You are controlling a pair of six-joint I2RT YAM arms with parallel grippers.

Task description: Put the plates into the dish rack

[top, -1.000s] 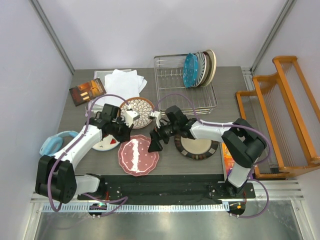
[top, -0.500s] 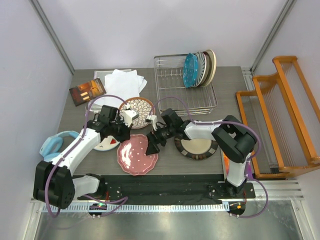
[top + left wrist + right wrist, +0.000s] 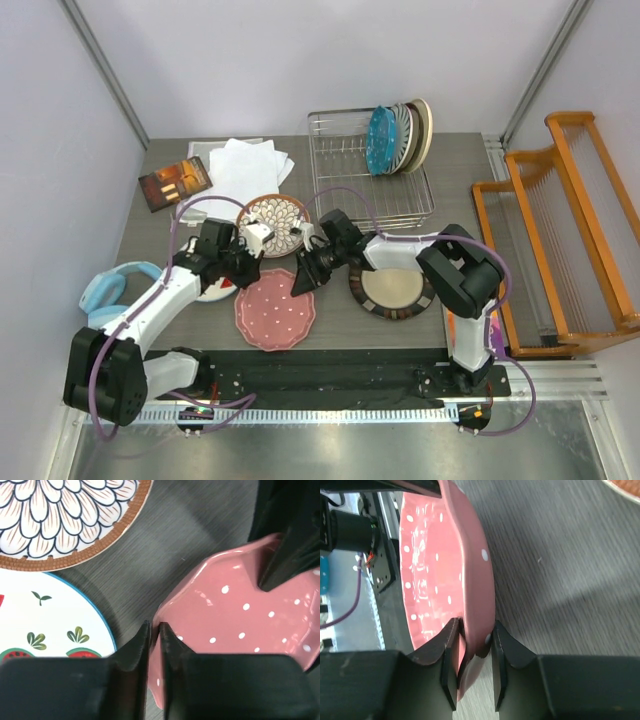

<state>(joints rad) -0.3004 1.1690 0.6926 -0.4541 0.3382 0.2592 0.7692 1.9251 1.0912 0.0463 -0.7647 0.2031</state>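
My right gripper will next carry the pink plate (image 3: 275,308) up and outward, lower it upright into the rack slots (image 3: 357,150) beside the blue plate and release it, because those slots are empty.
The pink scalloped plate (image 3: 275,308) with white dots sits near the front middle of the table. My left gripper (image 3: 252,268) has its jaws drawn close around the plate's left rim (image 3: 240,615); the rim fills the narrow slot at the left gripper (image 3: 152,626). My right gripper (image 3: 303,280) is shut on the opposite rim, where the pink plate (image 3: 470,565) is pinched by the right gripper (image 3: 476,625). The petal-pattern plate (image 3: 277,223), the watermelon plate (image 3: 40,625) and the dark-rimmed plate (image 3: 392,290) lie flat. The silver dish rack (image 3: 345,175) stands behind.
Several plates (image 3: 400,138) stand upright at the rack's right end. White paper sheets (image 3: 250,165) and a dark booklet (image 3: 175,183) lie at the back left. Blue headphones (image 3: 105,290) hang off the left edge. An orange wooden rack (image 3: 570,230) stands beyond the right edge.
My right gripper went from wide open to shut on the pink plate's right rim, shifting slightly back and left. The left jaws have eased a little on the left rim.
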